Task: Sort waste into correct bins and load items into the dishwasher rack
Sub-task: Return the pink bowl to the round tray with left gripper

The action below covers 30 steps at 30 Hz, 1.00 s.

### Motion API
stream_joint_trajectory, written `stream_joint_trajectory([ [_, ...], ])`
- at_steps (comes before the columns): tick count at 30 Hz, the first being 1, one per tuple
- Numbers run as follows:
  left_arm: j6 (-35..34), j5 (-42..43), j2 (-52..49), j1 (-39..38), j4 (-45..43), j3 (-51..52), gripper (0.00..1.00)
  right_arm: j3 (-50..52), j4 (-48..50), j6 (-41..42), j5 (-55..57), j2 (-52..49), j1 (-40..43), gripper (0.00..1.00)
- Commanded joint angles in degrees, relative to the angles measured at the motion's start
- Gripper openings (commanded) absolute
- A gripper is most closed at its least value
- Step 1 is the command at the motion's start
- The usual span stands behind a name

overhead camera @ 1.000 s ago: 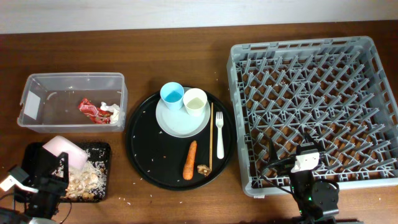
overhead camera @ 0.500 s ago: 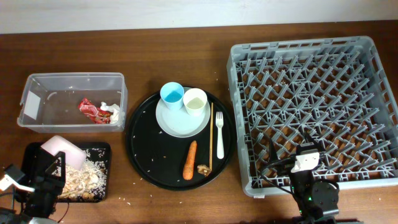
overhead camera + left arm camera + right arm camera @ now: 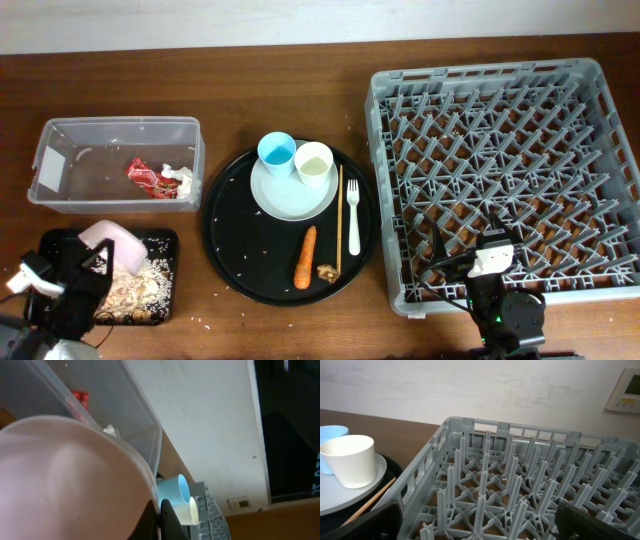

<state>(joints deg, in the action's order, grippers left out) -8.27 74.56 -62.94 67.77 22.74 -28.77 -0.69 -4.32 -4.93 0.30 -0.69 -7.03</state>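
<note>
The robot's left gripper needs to level the bowl [image 3: 112, 243] next and swing across and down to release it, as the round tray's bare part [image 3: 245, 236] lies to the gripper's right in the overhead view.
My left gripper [image 3: 160, 521] is shut on the rim of the small white-pinkish bowl [image 3: 112, 243], held tilted over the shallow black tray [image 3: 168, 240], which holds beige rice scraps [image 3: 140, 285]. The clear tub [image 3: 60, 203] holds the red wrapper [image 3: 143, 175] and white tissue [image 3: 181, 178]. The plate [image 3: 285, 197] carries the blue cup [image 3: 277, 152] and cream cup [image 3: 313, 162]. The fork [image 3: 353, 215], carrot [image 3: 307, 257] and brown lump [image 3: 327, 271] lie beside it. My right gripper [image 3: 480, 522] is open and empty at the front edge of the grey rack [image 3: 510, 170].
The plate, fork, carrot and lump sit on a large round black tray [image 3: 230, 250], with a thin wooden stick [image 3: 340, 220] between carrot and fork. Rice grains are scattered on the tray and on the wooden table. A white wall runs behind the table.
My left gripper and the bowl have shifted slightly right over the black tray and the bowl's tilt has changed. The right arm has not moved.
</note>
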Motion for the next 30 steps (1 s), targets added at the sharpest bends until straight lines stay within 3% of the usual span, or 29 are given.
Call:
stream_joint_trajectory([
  [1,-6.4,-2.4,0.4,-10.2,0.0,-8.3,0.0,0.4,-0.2,0.1,-0.1,0.3,-0.4,0.99],
  [6,-5.0,-22.6,4.6,-30.2,12.1,-14.1,0.0,0.4,-0.2,0.1,-0.1,0.3,-0.4,0.99],
  [8,-3.7,-33.9,9.4,-42.1,19.2,-14.1,0.0,0.4,-0.2,0.1,-0.1,0.3,-0.4,0.98],
  [16,-5.7,-59.7,10.1,-76.6,19.7,-14.0,0.0,0.4,-0.2,0.1,-0.1,0.3,-0.4,0.99],
  [21,-7.3,-66.3,-3.3,-88.3,12.2,-12.9,0.0,0.4,-0.2,0.1,-0.1,0.3,-0.4,0.99],
  [25,-7.5,-70.0,-14.3,-89.4,8.1,-12.9,0.01,0.4,-0.2,0.1,-0.1,0.3,-0.4,0.99],
  [26,-7.6,-69.9,-15.5,-89.4,7.8,-12.9,0.08,0.4,-0.2,0.1,-0.1,0.3,-0.4,0.99],
  [28,-7.5,-69.9,-15.6,-89.4,7.7,-13.8,0.47,0.4,-0.2,0.1,-0.1,0.3,-0.4,0.99],
  [30,-7.4,-69.9,-14.5,-89.4,8.9,-17.2,0.55,0.4,-0.2,0.1,-0.1,0.3,-0.4,0.99],
])
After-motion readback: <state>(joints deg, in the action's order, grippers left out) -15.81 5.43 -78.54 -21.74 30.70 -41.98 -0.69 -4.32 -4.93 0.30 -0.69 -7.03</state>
